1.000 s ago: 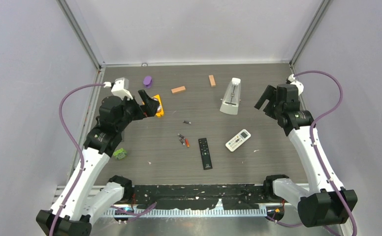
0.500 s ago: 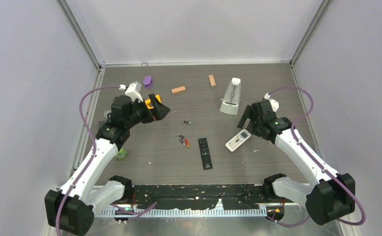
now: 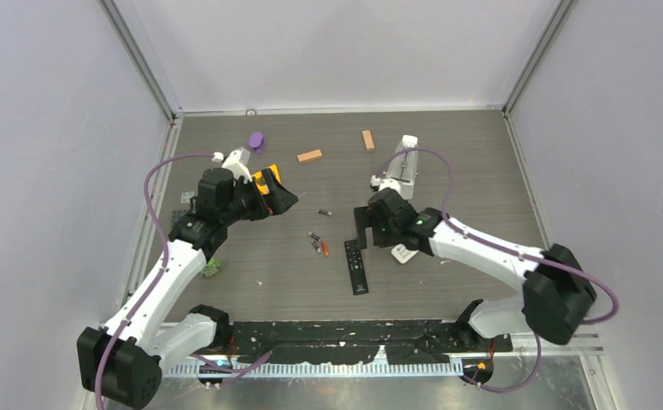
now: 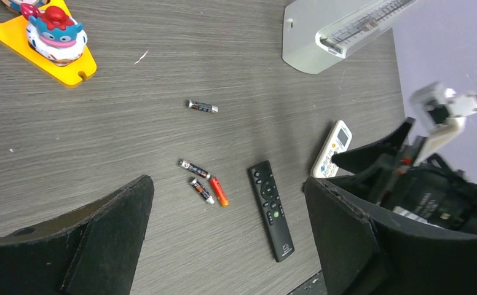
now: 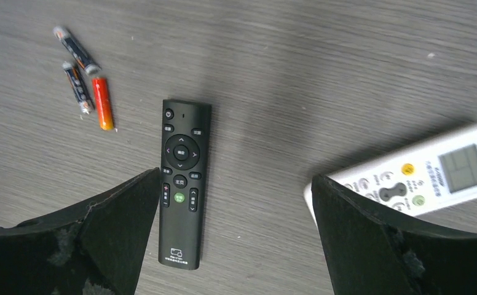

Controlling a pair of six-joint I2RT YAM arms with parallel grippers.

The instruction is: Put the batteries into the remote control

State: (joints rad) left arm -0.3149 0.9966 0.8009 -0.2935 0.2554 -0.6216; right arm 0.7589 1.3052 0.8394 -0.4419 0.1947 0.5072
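Note:
The robot's right gripper needs to go down toward the left in the top view, onto the black remote's button ring (image 3: 353,256) (image 5: 182,155), since the button ring is below on that side.
A black remote control (image 3: 356,266) lies face up in the middle of the table; it also shows in the left wrist view (image 4: 272,210) and the right wrist view (image 5: 182,184). Two dark batteries and a red-orange battery (image 3: 317,244) lie together just to its left (image 5: 102,101). One more dark battery (image 3: 324,212) lies farther back (image 4: 201,107). My right gripper (image 3: 378,235) is open and empty, hovering between the black remote and a white remote (image 5: 426,172). My left gripper (image 3: 282,196) is open and empty, above the table at left.
A white metronome (image 3: 401,171) stands behind the right gripper. A toy on a yellow board (image 3: 268,181) sits under the left gripper. Two orange-brown blocks (image 3: 309,155) (image 3: 367,140) and a purple thing (image 3: 255,140) lie at the back. A green item (image 3: 208,267) lies by the left arm.
My right arm has swung from the far right to the table's middle, over the two remotes. My left gripper has moved a little right towards the centre.

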